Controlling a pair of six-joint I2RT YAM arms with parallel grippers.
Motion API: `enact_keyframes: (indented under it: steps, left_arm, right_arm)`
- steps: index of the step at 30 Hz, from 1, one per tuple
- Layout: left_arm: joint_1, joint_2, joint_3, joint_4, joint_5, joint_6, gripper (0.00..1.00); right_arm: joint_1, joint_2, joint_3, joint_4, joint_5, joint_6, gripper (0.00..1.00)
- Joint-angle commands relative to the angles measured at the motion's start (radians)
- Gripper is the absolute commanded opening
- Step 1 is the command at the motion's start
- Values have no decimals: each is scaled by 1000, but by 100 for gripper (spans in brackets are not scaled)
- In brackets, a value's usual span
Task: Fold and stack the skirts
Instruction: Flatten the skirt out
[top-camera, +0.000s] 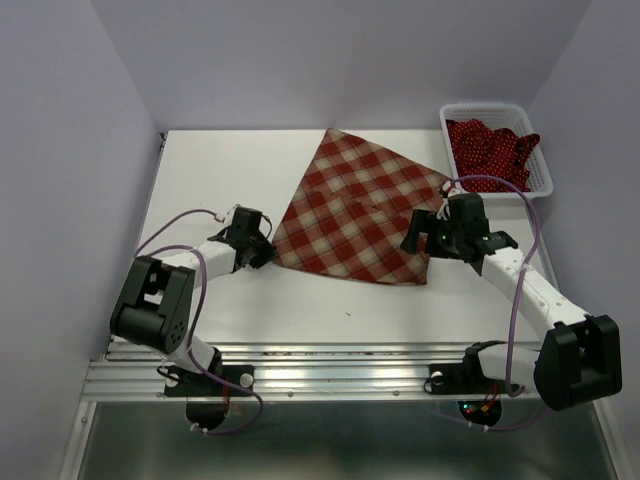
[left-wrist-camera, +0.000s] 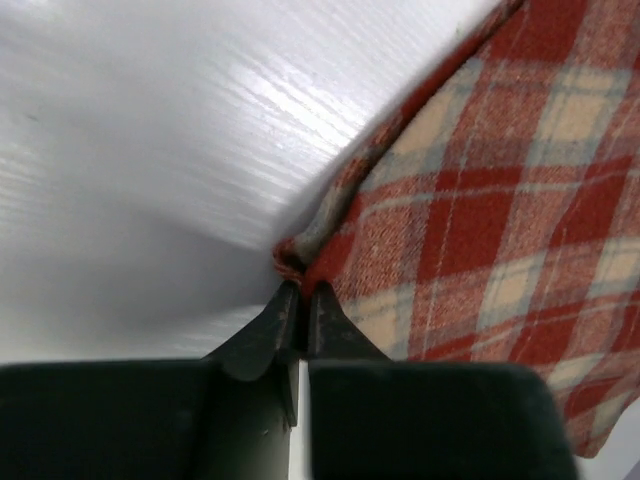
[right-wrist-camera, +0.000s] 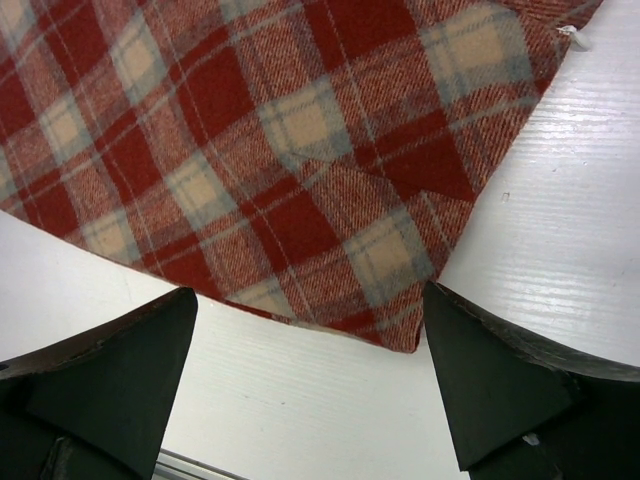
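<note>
My left gripper is pinching another corner, and the skirt's free near corner (top-camera: 422, 279) (right-wrist-camera: 402, 333) is below my right gripper toward the base. My right gripper will turn and move back and down onto it next.
The red-and-cream plaid skirt (top-camera: 360, 210) lies spread flat on the white table, one corner pointing left. My left gripper (top-camera: 262, 250) is at that left corner. In the left wrist view its jaws (left-wrist-camera: 303, 295) are pinched together on the bunched corner of the plaid skirt (left-wrist-camera: 480, 200). My right gripper (top-camera: 425, 240) hovers open over the skirt's near right corner. In the right wrist view that corner of the plaid skirt (right-wrist-camera: 300, 150) lies between the wide-apart fingers of the gripper (right-wrist-camera: 310, 295), untouched. The dark red polka-dot skirts (top-camera: 490, 150) lie crumpled in the basket.
A white mesh basket (top-camera: 545, 180) stands at the table's back right corner. Pale walls close in the table on the left, back and right. A metal rail (top-camera: 330, 365) runs along the near edge by the arm bases.
</note>
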Motion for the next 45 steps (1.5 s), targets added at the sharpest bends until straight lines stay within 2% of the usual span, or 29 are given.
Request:
enact_keyframes:
  steps: [1,5,9,13,15,20,24,30,35,39,43,45]
  left_arm:
    - [-6,38,6,-50,-23,-2,0]
    - [3,32,81,-131,-114,21,0]
    - [72,19,148,-220,-169,78,0]
    - [178,-23,152,-222,-174,165,0]
    - [215,-31,167,-231,-188,191,0]
    - [234,-17,211,-236,-171,234,0]
    - [249,-4,219,-237,-162,244,0]
    - [275,-20,191,-225,-142,244,0]
    - [284,-24,170,-222,-137,237,0]
    - [290,-25,164,-219,-133,237,0]
    - [295,-27,162,-218,-129,236,0]
    - [298,-25,161,-225,-132,234,0]
  right_arm:
    - [5,-7,6,26,22,-19,100]
    - [49,-7,19,7,33,-57,100]
    - [193,5,51,-4,65,-145,100]
    - [417,42,88,1,176,-225,100]
    - [489,70,123,-4,229,-293,100]
    - [692,235,183,-43,324,-398,100]
    - [784,346,220,-82,373,-406,100]
    - [822,406,224,-94,372,-367,100]
    - [822,409,191,-100,364,-344,93]
    - [822,413,166,-83,361,-347,83]
    - [822,435,157,-54,332,-360,65]
    - [822,456,154,-48,347,-352,64]
